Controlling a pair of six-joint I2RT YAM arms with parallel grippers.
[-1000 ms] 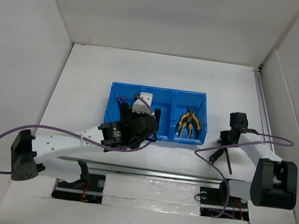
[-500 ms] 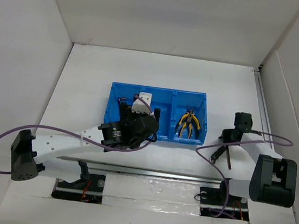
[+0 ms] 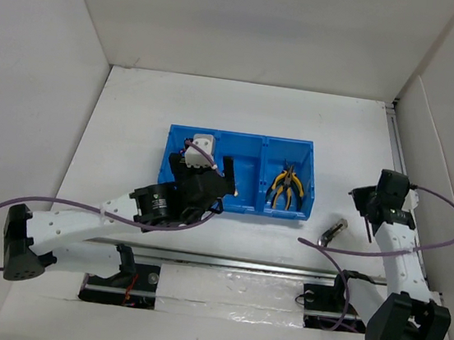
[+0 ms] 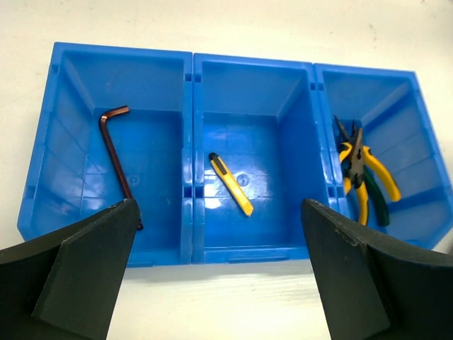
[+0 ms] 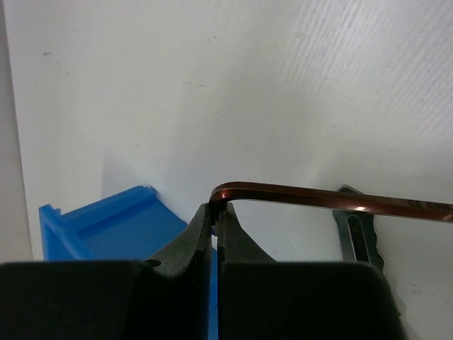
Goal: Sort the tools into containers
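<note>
Next, my right gripper swings to the left in the top view, down over the tray's farthest section [image 3: 177, 147], and releases its hex key, since another lies there.
The blue tray [image 4: 188, 152] [image 3: 255, 144] has three compartments. A dark hex key [image 4: 117, 161] lies in the left one, a yellow-and-black stick tool [image 4: 231, 183] in the middle one, and yellow- and green-handled pliers [image 4: 362, 178] [image 3: 285, 187] in the right one. My left gripper [image 4: 219, 237] [image 3: 203, 167] hovers open above the tray's near side, holding nothing. Right of the tray, my right gripper [image 5: 216, 210] [image 3: 369, 214] is shut on the short leg of a second hex key [image 5: 333, 197], lifted off the table. A small silver metal piece [image 5: 359, 237] [image 3: 336, 230] lies on the table below it.
White walls enclose the table on the left, back and right. A raised white side panel [image 3: 436, 187] runs close beside the right arm. The tray's right corner [image 5: 99, 221] shows at the lower left of the right wrist view. Purple cables trail from both arms.
The right gripper closed on the hex key lying right of the tray, then swung it up and to the right. The left arm shifted slightly left over the tray.
</note>
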